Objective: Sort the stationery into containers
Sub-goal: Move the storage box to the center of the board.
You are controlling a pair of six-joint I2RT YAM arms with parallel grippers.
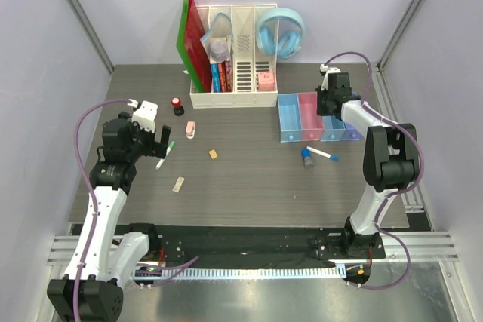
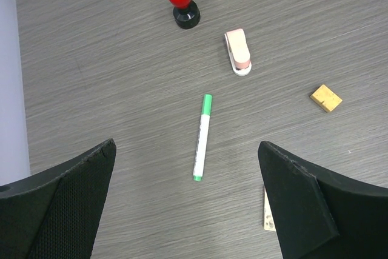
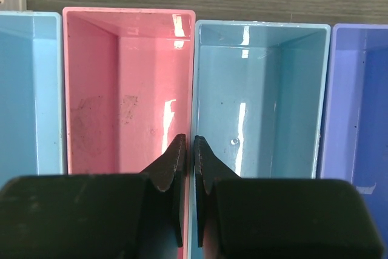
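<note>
I will drag the trays with my right gripper toward the pink stapler, onto the bare tabletop before the organizer, and release, since they belong at the center of the board.
My left gripper [image 1: 162, 141] hangs open above the green-capped marker [image 2: 202, 136], which lies between its fingers' line of sight on the table. Further out are the red-topped stamp [image 2: 182, 2], the pink stapler [image 2: 238, 51] and a tan eraser [image 2: 326, 97]; a second eraser [image 2: 267, 215] peeks out by the right finger. My right gripper [image 3: 188, 141] is shut on the wall shared by the pink tray [image 3: 91, 89] and a light blue tray [image 3: 260, 89] of the containers [image 1: 289, 118]. The blue-capped marker [image 1: 323, 154] and the grey-blue round piece [image 1: 308, 157] lie in front of the trays.
A tall white file organizer [image 1: 234, 58] stands at the back with books in it, red-green folders [image 1: 192, 39] leaning on its left and light blue headphones [image 1: 281, 32] on its right. Grey walls close in both sides.
</note>
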